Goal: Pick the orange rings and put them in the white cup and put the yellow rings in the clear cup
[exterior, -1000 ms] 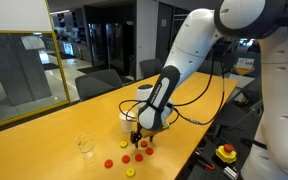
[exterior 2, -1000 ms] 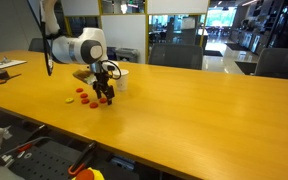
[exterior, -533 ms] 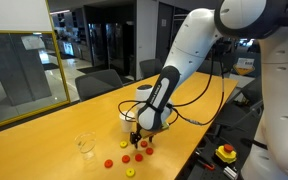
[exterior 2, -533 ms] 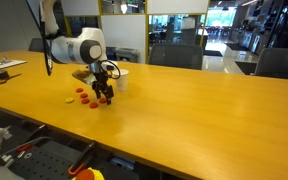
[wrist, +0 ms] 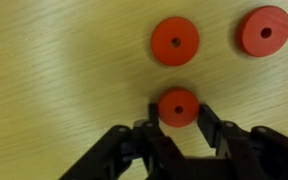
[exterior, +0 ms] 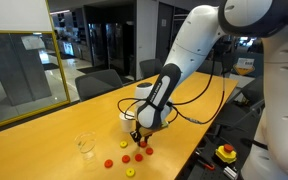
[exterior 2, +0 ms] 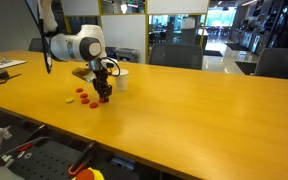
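Note:
The pinched orange ring rises, moves outward and dips to the white cup's opening (exterior 2: pixel 122 70) for release next. The white cup stands outward of my gripper, and the cup's rim is higher than the ring.
In the wrist view my gripper (wrist: pixel 178 112) is shut on one orange ring (wrist: pixel 178 106), a finger pressing each side of it just over the wooden table. Two more orange rings (wrist: pixel 175 41) (wrist: pixel 265 30) lie beyond it. In both exterior views the gripper (exterior: pixel 137 138) (exterior 2: pixel 103 97) points down among the scattered orange rings (exterior: pixel 126 157) (exterior 2: pixel 88 99). A yellow ring (exterior: pixel 130 172) lies at the near edge of the cluster, and a yellow ring (exterior 2: pixel 70 98) also shows from the other side. The white cup (exterior: pixel 125 117) (exterior 2: pixel 120 78) stands just behind the arm. The clear cup (exterior: pixel 85 145) stands apart, to the side.
The long wooden table (exterior: pixel 44 150) runs under everything; its edge is close to the rings. A black cable (exterior: pixel 199 100) loops across the table near the white cup. A yellow box with a red button (exterior: pixel 226 153) sits below the table edge. Chairs (exterior 2: pixel 279 62) stand around.
The jaws have closed from wide open onto the orange ring. The arm has hardly moved and the other rings lie as before.

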Robot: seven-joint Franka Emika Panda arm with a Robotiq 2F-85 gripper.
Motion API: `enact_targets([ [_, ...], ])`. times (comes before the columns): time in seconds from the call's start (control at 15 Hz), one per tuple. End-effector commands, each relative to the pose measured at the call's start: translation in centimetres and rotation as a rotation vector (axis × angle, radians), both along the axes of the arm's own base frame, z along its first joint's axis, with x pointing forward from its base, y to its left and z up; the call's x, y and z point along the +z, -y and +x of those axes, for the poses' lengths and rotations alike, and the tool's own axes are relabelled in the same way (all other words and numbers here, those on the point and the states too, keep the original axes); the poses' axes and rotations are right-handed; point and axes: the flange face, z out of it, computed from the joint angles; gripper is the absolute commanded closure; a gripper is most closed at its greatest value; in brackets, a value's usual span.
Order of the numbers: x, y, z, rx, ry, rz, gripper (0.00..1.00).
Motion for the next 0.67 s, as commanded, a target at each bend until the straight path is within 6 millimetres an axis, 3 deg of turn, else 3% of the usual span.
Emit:
enact_targets([
  [0.0,1.4,0.1,-0.4,-0.012,-0.030,0.011,0.83],
  [0.2,2.9,0.8,-0.3,-0.031,-0.056,0.013,0.80],
  [0.6,8.8,1.7,1.2,-0.048,-0.032,0.013,0.80],
])
